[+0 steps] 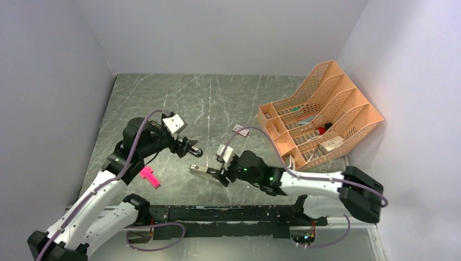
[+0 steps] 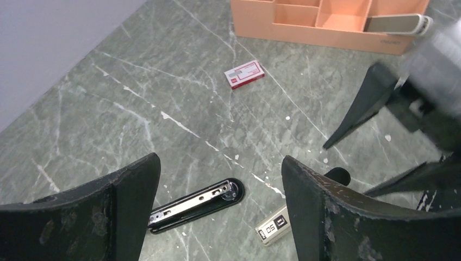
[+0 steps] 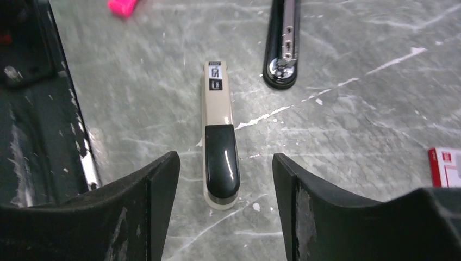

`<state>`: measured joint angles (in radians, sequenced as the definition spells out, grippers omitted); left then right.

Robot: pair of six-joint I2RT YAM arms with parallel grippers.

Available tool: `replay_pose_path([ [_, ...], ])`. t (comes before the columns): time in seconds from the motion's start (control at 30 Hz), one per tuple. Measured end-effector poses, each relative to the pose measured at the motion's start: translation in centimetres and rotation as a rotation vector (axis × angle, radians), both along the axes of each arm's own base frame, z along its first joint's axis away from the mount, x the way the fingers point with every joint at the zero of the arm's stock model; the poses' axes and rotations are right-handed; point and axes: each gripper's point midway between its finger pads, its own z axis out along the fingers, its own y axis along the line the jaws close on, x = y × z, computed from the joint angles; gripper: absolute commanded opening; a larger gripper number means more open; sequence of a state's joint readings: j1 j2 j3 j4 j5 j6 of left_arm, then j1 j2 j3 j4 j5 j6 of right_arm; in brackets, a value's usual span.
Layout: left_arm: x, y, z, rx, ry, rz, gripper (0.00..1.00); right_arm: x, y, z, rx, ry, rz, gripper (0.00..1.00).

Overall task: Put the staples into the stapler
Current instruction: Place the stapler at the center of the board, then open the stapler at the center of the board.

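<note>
The silver-grey stapler's black tip (image 1: 212,172) (image 2: 338,175) is to the right in the top view, so next my left gripper needs to go to it, turn to its slant and move down.
The black stapler (image 2: 195,205) lies flat on the table with its chrome rail facing up. My left gripper (image 2: 220,163) hovers open well above it, touching nothing; from above this gripper (image 1: 187,145) sits over the stapler (image 1: 193,151). No loose staples show, only their small red-and-white box (image 2: 244,74) further back (image 1: 239,129). My right gripper (image 3: 225,160) is open, its fingers either side of the black tip of a silver-grey stapler (image 3: 220,147) without touching it. The black stapler (image 3: 282,49) lies just beyond.
A pink plastic piece (image 1: 149,176) lies near the left arm. An orange mesh file organizer (image 1: 321,119) holding a few items stands at the right, against the wall. The two grippers are close together, with the right gripper's fingers (image 2: 359,109) in the left wrist view.
</note>
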<state>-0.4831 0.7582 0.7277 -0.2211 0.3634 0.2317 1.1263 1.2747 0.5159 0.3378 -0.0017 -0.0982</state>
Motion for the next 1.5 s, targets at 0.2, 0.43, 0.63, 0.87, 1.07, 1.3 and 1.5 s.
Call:
replay_pose_path([
  [0.2,-1.0,-2.0,-1.9,0.067,-0.003,-0.187,0.79,0.3,-3.7,3.8,0.264,0.016,-0.172,0.71],
  [0.43,-3.1,-4.6,-4.1,0.149,-0.042,-0.434,0.78,4.0,-9.0,5.8,0.520,0.150,-0.479,0.72],
  [0.63,-7.7,-7.6,-8.5,0.258,0.039,-0.739,0.77,4.7,-10.0,5.5,0.554,0.207,-0.534,0.73],
  [0.87,-9.0,-8.8,-11.6,0.328,0.118,-0.831,0.76,4.4,-9.8,4.9,0.542,0.243,-0.525,0.73],
  [1.07,-9.1,-9.4,-14.0,0.387,0.170,-0.828,0.72,4.2,-9.9,4.3,0.537,0.257,-0.527,0.73],
  [1.3,-8.5,-9.9,-16.9,0.461,0.234,-0.804,0.69,4.1,-10.0,3.7,0.528,0.271,-0.535,0.73],
  [1.5,-8.1,-9.8,-19.0,0.530,0.278,-0.777,0.64,4.0,-10.3,3.4,0.519,0.277,-0.545,0.72],
])
